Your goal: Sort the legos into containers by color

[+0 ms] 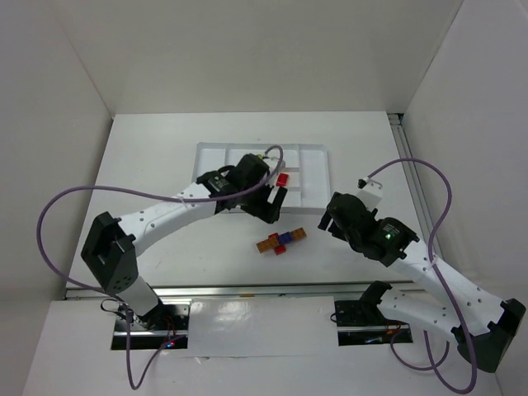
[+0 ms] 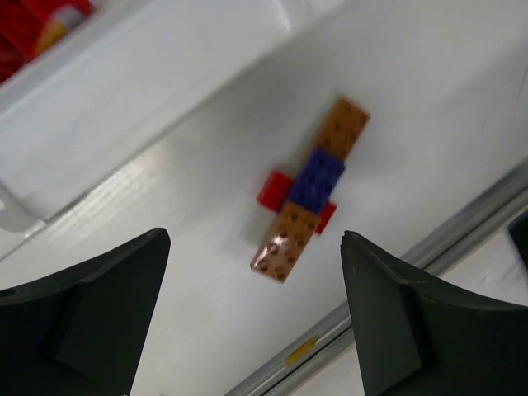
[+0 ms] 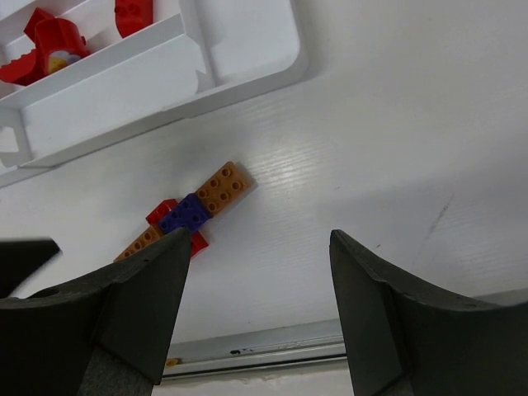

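Observation:
The near orange-brown brick's end (image 1: 264, 246) (image 2: 279, 251) sticks out free of the red brick, and my left gripper should first go down and move back from the tray to get onto it.
A joined stack of legos (image 1: 280, 240) lies on the table in front of the white tray (image 1: 313, 161): two orange-brown bricks, a blue-purple brick on top and a red brick underneath. It shows in the left wrist view (image 2: 309, 191) and the right wrist view (image 3: 188, 214). Red legos (image 3: 49, 40) lie in a tray compartment; one red lego (image 1: 282, 178) shows from above. My left gripper (image 1: 273, 205) is open and empty, over the tray's near edge, just behind the stack. My right gripper (image 1: 328, 216) is open and empty, right of the stack.
A metal rail (image 1: 264, 290) runs along the table's near edge. White walls stand on three sides. Purple cables loop off both arms.

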You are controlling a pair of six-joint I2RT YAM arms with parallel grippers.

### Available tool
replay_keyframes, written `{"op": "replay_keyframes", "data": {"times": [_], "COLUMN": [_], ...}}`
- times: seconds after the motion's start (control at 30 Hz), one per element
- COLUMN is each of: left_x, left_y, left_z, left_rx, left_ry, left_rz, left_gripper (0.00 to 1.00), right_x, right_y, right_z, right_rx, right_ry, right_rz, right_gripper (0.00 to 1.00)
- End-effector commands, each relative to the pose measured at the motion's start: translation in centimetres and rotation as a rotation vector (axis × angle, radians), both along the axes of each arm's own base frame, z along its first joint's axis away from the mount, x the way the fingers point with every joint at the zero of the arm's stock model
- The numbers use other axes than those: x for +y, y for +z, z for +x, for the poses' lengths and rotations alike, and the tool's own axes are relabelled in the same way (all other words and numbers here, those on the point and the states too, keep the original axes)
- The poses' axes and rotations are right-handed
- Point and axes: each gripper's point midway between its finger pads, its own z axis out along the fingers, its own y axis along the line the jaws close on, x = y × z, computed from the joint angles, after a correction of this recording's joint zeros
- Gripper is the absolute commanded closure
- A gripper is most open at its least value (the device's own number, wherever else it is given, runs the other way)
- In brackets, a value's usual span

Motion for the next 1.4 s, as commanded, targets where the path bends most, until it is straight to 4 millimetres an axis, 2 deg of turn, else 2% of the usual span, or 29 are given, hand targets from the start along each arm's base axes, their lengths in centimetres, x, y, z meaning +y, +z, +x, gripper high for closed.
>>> {"op": "replay_keyframes", "data": {"times": [0.0, 0.1, 0.17, 0.23, 0.37, 0.47, 0.63, 0.73, 0.97, 1.1, 1.13, 1.23, 1.3, 1.37], "left_x": [0.8, 1.0, 0.7, 1.1, 1.5, 0.5, 0.5, 0.1, -0.1, -0.9, -1.2, -1.7, -2.0, -2.0], "left_y": [-3.6, -5.4, -5.9, -7.7, -9.6, -9.7, -11.9, -11.8, -12.4, -11.9, -11.7, -10.7, -10.2, -9.3], "left_z": [-4.9, -7.6, -8.3, -8.0, -7.9, -7.6, -7.0, -6.6, -6.5, -6.6, -6.6, -6.9, -7.1, -7.4], "left_rx": [0.052, 0.059, 0.036, 0.015, 0.017, -0.008, 0.007, -0.007, -0.002, -0.008, -0.008, -0.007, -0.006, -0.011], "left_ry": [-0.218, -0.297, -0.311, -0.325, -0.343, -0.359, -0.359, -0.352, -0.353, -0.366, -0.371, -0.385, -0.396, -0.401], "left_rz": [0.117, 0.188, 0.22, 0.294, 0.369, 0.352, 0.402, 0.4, 0.404, 0.361, 0.348, 0.317, 0.293, 0.275], "left_gripper": [0.05, 0.03, 0.02, 0.02, 0.04, 0.07, 0.08, 0.12, 0.31, 0.43, 0.51, 0.61, 0.73, 0.8], "right_x": [-0.2, -0.1, -0.1, 0.0, 0.2, 0.2, 0.3, 0.3, 0.5, 0.5, 0.5, 0.5, 0.5, 0.9], "right_y": [0.6, 0.5, 0.5, 0.8, 0.9, 0.9, 0.8, 0.8, 1.0, 0.7, 0.7, 0.9, 0.5, -1.1], "right_z": [0.3, 0.4, 0.4, 0.5, 0.6, 0.6, 0.7, 0.7, 0.9, 0.9, 0.9, 0.9, 0.7, 0.1], "right_rx": [-0.028, -0.028, -0.028, -0.034, -0.036, -0.036, -0.036, -0.036, -0.043, -0.043, -0.043, -0.049, -0.036, 0.005], "right_ry": [-0.027, -0.021, -0.021, -0.014, -0.002, -0.002, 0.004, 0.004, 0.004, 0.004, 0.004, 0.004, 0.011, 0.03], "right_rz": [0.025, 0.018, 0.018, 0.016, 0.02, 0.02, 0.013, 0.013, 0.02, 0.02, 0.02, 0.026, 0.025, 0.033], "right_gripper": [0.25, 0.25, 0.25, 0.25, 0.25, 0.25, 0.25, 0.25, 0.25, 0.25, 0.25, 0.25, 0.25, 0.25]}}
